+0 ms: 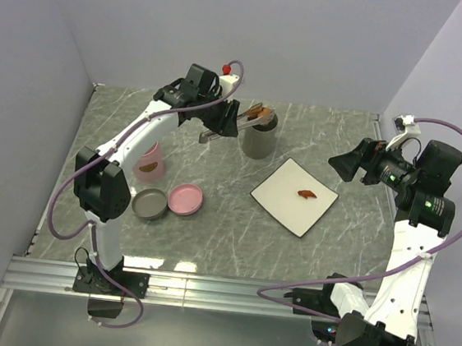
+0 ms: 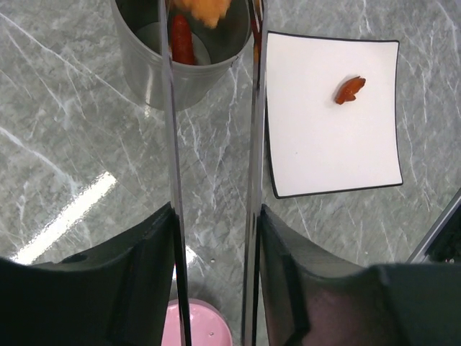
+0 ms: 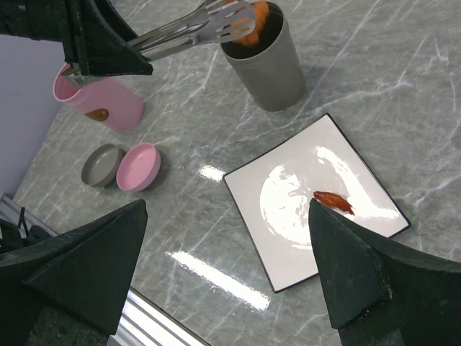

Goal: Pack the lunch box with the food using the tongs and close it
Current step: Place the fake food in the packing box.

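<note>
The robot's left gripper will next move back and to the right in the top view, and it will lower the tongs around the orange-brown piece, the only food on the plate.
My left gripper is shut on the grey metal tongs, one finger pressing on each arm. The tong tips hover over the mouth of the grey cylindrical lunch box cup, with an orange fried bit between them. A red sausage stands inside the cup. One orange-brown piece lies on the white square plate. My right gripper hangs open above the plate's right side, holding nothing.
A pink cup with a brown mark on its side stands at the left. In front of it lie a grey round lid and a pink one. A metal rail runs along the near table edge.
</note>
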Motion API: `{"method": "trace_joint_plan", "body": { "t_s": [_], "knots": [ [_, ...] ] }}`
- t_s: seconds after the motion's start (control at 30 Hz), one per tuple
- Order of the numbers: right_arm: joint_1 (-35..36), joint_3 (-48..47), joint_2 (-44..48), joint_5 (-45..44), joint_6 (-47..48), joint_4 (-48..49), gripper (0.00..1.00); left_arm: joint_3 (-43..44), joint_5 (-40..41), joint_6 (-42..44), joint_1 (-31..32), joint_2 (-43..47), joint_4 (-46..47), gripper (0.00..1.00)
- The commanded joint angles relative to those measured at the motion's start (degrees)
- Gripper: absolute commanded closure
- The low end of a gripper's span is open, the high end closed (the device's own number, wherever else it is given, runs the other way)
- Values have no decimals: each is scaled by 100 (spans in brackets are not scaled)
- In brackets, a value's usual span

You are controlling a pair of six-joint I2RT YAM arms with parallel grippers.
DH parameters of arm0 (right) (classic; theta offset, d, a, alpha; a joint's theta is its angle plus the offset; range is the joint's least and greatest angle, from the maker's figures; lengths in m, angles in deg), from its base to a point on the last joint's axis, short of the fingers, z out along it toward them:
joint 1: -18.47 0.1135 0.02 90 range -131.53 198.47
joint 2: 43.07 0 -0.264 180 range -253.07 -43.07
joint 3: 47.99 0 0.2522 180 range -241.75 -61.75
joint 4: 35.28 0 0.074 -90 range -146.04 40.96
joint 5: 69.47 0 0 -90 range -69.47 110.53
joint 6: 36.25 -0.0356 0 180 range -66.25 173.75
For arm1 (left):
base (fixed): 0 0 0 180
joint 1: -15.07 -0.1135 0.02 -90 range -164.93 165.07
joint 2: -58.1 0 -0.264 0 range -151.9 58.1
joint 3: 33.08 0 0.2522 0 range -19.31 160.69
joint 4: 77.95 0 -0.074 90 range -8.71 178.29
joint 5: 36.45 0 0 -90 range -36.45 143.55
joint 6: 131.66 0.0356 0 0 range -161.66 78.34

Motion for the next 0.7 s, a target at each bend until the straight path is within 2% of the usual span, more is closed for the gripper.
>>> {"method": "trace_joint_plan", "body": {
  "t_s": [0.0,0.23,0.33,0.5,0.67],
  "knots": [
    [-56,-65,37,50,6,80,0,330,-172,-45,7,150,149,48],
    [-56,-65,37,67,6,88,0,488,-286,87,7,238,35,44],
    [-56,-91,29,76,-3,97,0,514,-707,201,50,335,61,43],
    [-91,-179,2,217,-99,176,0,577,-1287,966,472,264,-413,44],
    [-100,-276,-51,138,-12,80,0,181,-1227,1465,1183,204,-518,44]
  ]
}}
